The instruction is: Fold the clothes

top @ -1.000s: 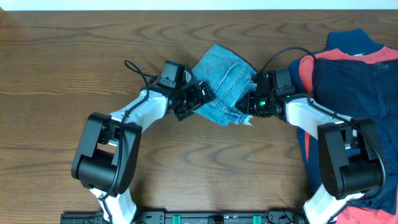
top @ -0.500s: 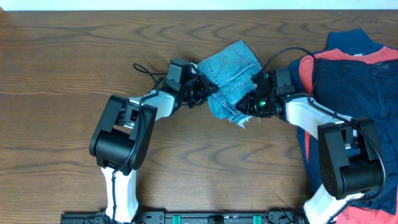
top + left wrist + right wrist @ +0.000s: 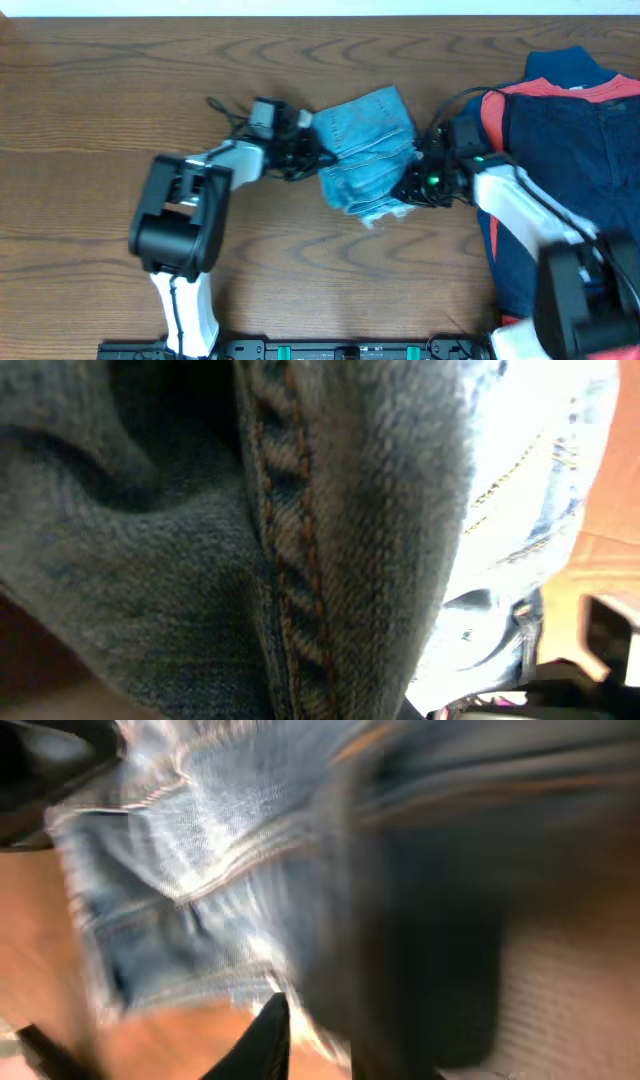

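The jeans (image 3: 368, 148) are folded, and the bare wood beside them is open. My left gripper will carry them to the left in the overhead view next, onto that wood.
The light-blue jeans (image 3: 368, 148) lie in a folded, roughly square bundle at the middle of the table, with a frayed hem at the near edge. My left gripper (image 3: 311, 153) is at the bundle's left edge, shut on the denim. A stitched seam of the jeans (image 3: 350, 540) fills the left wrist view and hides the fingers. My right gripper (image 3: 413, 186) is shut on the bundle's near right edge. The right wrist view is blurred: denim (image 3: 200, 870) lies above one dark finger (image 3: 268, 1040).
A heap of dark navy garments (image 3: 570, 130) with a red-orange shirt (image 3: 530, 92) lies at the right edge, partly under my right arm. Bare wooden table (image 3: 100, 100) spreads left and in front. Black cables loop by both wrists.
My left gripper has gone from open to shut on the jeans' left edge. The bundle has turned from a diamond to a squarer lie. My right gripper has shifted slightly nearer.
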Robot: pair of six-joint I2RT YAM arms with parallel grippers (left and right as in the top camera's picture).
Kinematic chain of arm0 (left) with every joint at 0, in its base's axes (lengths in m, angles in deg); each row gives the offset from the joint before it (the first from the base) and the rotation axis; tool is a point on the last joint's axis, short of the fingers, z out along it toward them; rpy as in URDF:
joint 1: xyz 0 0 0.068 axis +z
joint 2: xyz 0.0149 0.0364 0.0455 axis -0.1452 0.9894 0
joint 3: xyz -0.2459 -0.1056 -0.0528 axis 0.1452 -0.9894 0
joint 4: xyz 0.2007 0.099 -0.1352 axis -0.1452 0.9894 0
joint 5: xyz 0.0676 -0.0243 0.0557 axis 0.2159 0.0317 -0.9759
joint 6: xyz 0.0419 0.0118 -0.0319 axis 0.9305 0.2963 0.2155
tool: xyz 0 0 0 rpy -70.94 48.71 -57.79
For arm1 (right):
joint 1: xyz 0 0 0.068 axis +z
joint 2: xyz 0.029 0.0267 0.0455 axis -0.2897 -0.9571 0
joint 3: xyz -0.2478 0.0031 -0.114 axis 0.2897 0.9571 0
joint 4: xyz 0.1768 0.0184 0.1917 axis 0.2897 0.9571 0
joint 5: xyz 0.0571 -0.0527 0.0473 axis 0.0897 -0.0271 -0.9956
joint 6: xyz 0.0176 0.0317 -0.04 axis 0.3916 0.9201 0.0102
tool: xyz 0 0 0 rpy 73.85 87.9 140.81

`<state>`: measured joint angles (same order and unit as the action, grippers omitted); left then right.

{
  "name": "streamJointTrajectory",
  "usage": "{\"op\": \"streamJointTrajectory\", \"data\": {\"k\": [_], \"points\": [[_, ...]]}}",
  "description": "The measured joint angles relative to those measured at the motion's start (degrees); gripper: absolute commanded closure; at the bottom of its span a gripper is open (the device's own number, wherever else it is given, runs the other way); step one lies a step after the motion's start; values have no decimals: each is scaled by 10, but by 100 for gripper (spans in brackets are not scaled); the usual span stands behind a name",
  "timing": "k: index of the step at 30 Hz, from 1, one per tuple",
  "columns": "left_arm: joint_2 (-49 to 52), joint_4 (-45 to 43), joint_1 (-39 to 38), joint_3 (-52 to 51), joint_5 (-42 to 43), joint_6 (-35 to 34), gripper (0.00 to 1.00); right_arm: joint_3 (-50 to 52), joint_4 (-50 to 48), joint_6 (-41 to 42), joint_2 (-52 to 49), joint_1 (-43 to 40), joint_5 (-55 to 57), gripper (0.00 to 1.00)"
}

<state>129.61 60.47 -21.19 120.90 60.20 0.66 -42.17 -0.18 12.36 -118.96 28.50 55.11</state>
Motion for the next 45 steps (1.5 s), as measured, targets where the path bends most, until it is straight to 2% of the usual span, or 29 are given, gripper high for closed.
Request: {"op": "streamJointTrajectory", "data": {"k": [3, 7, 13, 17, 23, 24, 25, 26, 28, 29, 30, 34, 35, 40, 45], "points": [[-33, 27, 83, -18, 19, 25, 94, 0, 12, -4, 86, -7, 6, 75], [-75, 19, 216, -20, 21, 35, 94, -1, 18, -5, 171, -9, 12, 74], [-86, 0, 407, -17, -64, 39, 94, -1, 18, 3, 200, -9, 15, 74], [-69, -47, 471, -17, -111, 38, 94, -1, 18, 7, 200, -9, 18, 74], [-30, -55, 507, -17, -148, 8, 94, -1, 35, 7, 200, -9, 34, 74], [-28, -56, 508, -17, -146, 4, 85, -1, 40, 7, 200, -9, 37, 74], [-28, -57, 508, -17, -146, 2, 65, -1, 48, 7, 200, -9, 41, 74], [-28, -58, 508, -17, -146, 0, 51, -1, 51, 7, 200, -9, 44, 67], [-28, -60, 509, -17, -140, -3, 26, -1, 52, 10, 200, -9, 49, 36], [-30, -62, 510, -14, -132, -2, 16, -1, 53, 9, 200, -9, 52, 27], [-33, -59, 510, -10, -124, 5, 8, -1, 53, 9, 200, -9, 53, 23], [-61, 28, 510, -4, -104, 55, 2, -1, 66, 7, 203, -9, 55, 4], [-71, 59, 511, -6, -101, 73, 2, -1, 70, 8, 209, -9, 56, 1], [-173, 228, 506, -18, -101, 201, 1, -17, 75, 7, 267, -9, 58, 1], [-357, 309, 457, -16, -111, 302, 2, -66, 116, 7, 348, -9, 88, 1]]}}
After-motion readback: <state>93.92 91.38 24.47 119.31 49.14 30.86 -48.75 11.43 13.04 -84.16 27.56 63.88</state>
